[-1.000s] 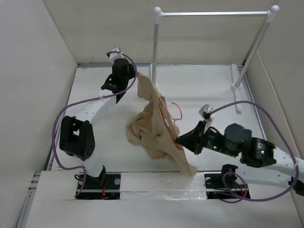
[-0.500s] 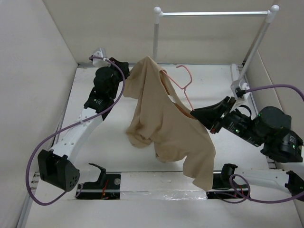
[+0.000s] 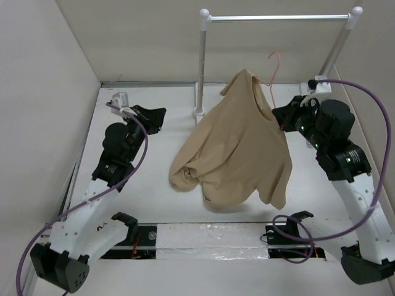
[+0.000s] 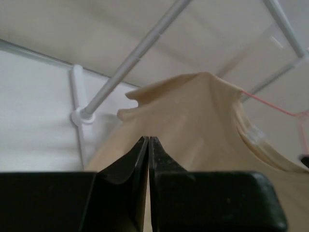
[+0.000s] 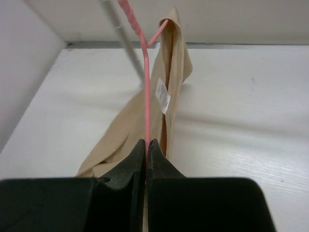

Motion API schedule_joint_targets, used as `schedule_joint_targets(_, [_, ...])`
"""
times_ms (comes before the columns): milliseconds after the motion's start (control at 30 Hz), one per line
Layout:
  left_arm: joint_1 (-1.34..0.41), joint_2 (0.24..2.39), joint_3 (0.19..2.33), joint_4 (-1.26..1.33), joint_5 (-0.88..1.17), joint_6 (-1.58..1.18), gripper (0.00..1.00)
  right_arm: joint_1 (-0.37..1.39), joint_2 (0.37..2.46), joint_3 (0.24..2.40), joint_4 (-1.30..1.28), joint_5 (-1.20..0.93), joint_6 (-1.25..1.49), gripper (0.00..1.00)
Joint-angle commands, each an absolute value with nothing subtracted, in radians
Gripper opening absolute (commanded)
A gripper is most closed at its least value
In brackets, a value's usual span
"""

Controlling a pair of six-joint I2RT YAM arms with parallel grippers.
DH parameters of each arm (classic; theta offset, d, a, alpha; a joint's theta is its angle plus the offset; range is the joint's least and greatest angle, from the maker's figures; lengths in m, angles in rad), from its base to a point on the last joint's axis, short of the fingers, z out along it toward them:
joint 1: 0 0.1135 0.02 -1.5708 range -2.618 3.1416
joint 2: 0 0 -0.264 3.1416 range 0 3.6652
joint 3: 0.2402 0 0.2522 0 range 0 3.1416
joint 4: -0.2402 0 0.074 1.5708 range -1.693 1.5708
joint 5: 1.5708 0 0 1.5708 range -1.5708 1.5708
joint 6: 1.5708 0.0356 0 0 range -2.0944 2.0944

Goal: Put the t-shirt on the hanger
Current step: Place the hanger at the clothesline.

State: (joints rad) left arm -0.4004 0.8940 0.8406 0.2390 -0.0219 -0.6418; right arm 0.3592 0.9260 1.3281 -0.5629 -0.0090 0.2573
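Note:
My right gripper moves outward and to its right in the top view next, carries the hanger's unhung hook onto the rack bar's end [image 3: 340,17] and releases.
The tan t-shirt [image 3: 237,148] hangs draped over the pink hanger [image 3: 274,68], whose hook rises just below the rack bar. Its lower folds trail down toward the table. My right gripper [image 3: 281,121] is shut on the hanger's wire at the right shoulder. The right wrist view shows the pink hanger [image 5: 146,96] running up from the closed right gripper [image 5: 147,141], with the t-shirt [image 5: 135,121] and its label behind it. My left gripper [image 3: 160,113] is shut and empty, well left of the shirt. In the left wrist view the left gripper [image 4: 148,139] faces the t-shirt [image 4: 203,121] and the hanger [image 4: 270,104].
A tall white rack stands at the back, with a horizontal bar [image 3: 278,17], a left post [image 3: 201,61] and a right post [image 3: 330,55]. The left post's base [image 4: 79,116] shows in the left wrist view. Cream walls enclose the white table [image 3: 142,185].
My right gripper has carried the hanger and shirt up and back toward the rack. My left gripper let go of the shirt's shoulder and drew away to the left.

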Motion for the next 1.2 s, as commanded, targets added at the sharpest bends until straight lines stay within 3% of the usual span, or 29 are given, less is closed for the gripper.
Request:
schedule_joint_targets(0, [-0.403,0.778,0.801,0.247,0.123,-0.64,0.0,0.205,0.968,1.376,-0.407,-0.115,0.236,0.0])
schedule_joint_targets(300, [-0.403,0.476,0.787,-0.084,0.225,-0.51,0.0,-0.027,1.126,1.545,-0.393,-0.149,0.23,0.0])
schedule_joint_targets(467, [-0.403,0.339,0.755,-0.253,0.169,-0.405,0.1,-0.13,1.186,1.571,-0.325,-0.19,0.258,0.0])
schedule_joint_targets(767, [-0.436,0.336,0.729,-0.256,0.153,-0.345,0.17,-0.187,1.42,1.792,-0.287,-0.198,0.29,0.0])
schedule_joint_targets(1167, [-0.436,0.38,0.721,-0.256,0.169,-0.344,0.17,-0.244,1.554,1.856,-0.241,-0.179,0.299,0.0])
